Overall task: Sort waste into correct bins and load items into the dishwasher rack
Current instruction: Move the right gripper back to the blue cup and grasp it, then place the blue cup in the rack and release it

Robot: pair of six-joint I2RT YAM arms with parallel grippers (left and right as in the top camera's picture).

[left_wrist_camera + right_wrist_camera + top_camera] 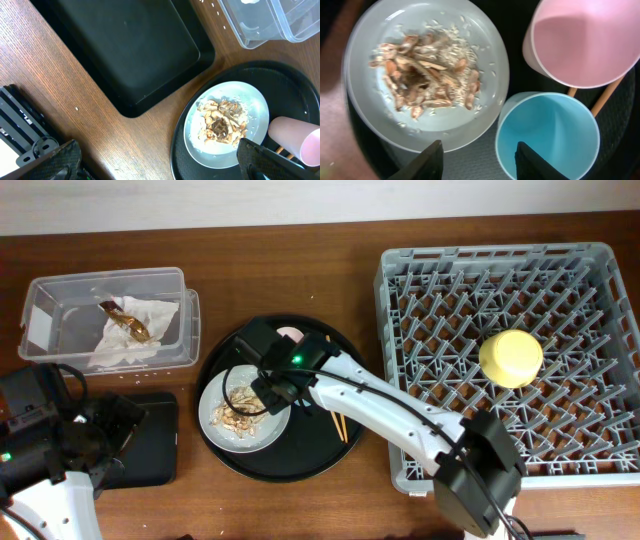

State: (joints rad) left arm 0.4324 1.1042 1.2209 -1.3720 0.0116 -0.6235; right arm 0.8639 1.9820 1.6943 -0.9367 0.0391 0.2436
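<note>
My right gripper should next lower its open fingers astride the light-blue cup's plate-side rim [499, 154], with one finger inside the cup, and close, because that side of the cup is below it, between my fingers.
A grey-white plate [262, 437] with beige-brown food scraps [240, 412] lies on the round black tray. My right gripper [480, 162] is open just above it, one finger by the plate's rim [485, 40] and the other at the rim of the light-blue cup [547, 135]. The pink cup [585, 40] stands beside it, next to the wooden chopsticks [605, 97]. The yellow bowl [510, 357] sits upside down in the dishwasher rack [420, 280]. The crumpled napkin [130, 330] lies in the clear tub [60, 290]. My left gripper [155, 167] is open and empty beside the flat black tray [125, 45].
The round black tray [320, 455] lies between the flat black tray [150, 440] and the rack. The right arm [400, 420] stretches across the tray from the front. The clear tub's corner [270, 25] shows in the left wrist view.
</note>
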